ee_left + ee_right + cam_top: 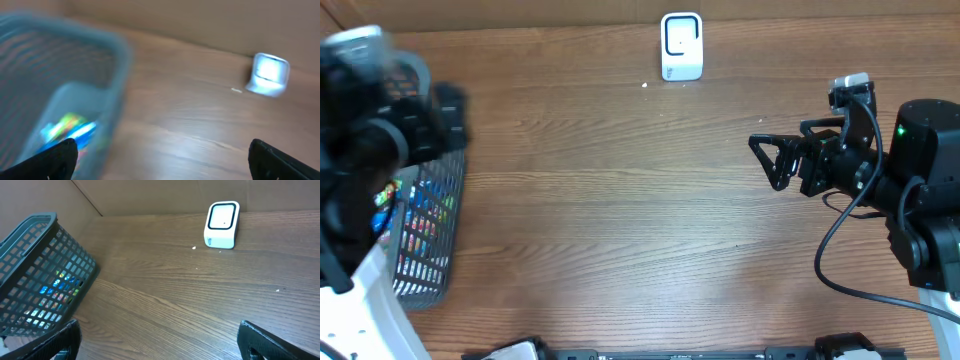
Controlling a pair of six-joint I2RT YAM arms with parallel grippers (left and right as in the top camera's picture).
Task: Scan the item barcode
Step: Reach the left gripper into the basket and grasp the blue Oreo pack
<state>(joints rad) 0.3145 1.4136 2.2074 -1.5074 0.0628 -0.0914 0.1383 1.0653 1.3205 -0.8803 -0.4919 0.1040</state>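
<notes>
My left gripper is to swing to the left in the overhead view and go down onto the blue packaged item (pixel 382 217), because that item is deep inside the basket (pixel 438 262).
A white barcode scanner (pixel 681 45) stands upright at the far edge of the table, also in the right wrist view as the scanner (pixel 222 224). Colourful packaged items (pixel 415 215) lie inside a dark mesh basket (pixel 438 262) at the left. My left gripper (pixel 162 155) is open and empty, hanging blurred over the basket's right rim (pixel 117 65), with the items (pixel 67 127) below its left finger. My right gripper (pixel 760 160) is open and empty above bare wood at the right, pointing left toward the basket (pixel 45 275).
A brown cardboard wall (pixel 520 12) runs along the back of the wooden table (pixel 620 200). The right arm's black cable (pixel 840 250) loops over the table near the right edge.
</notes>
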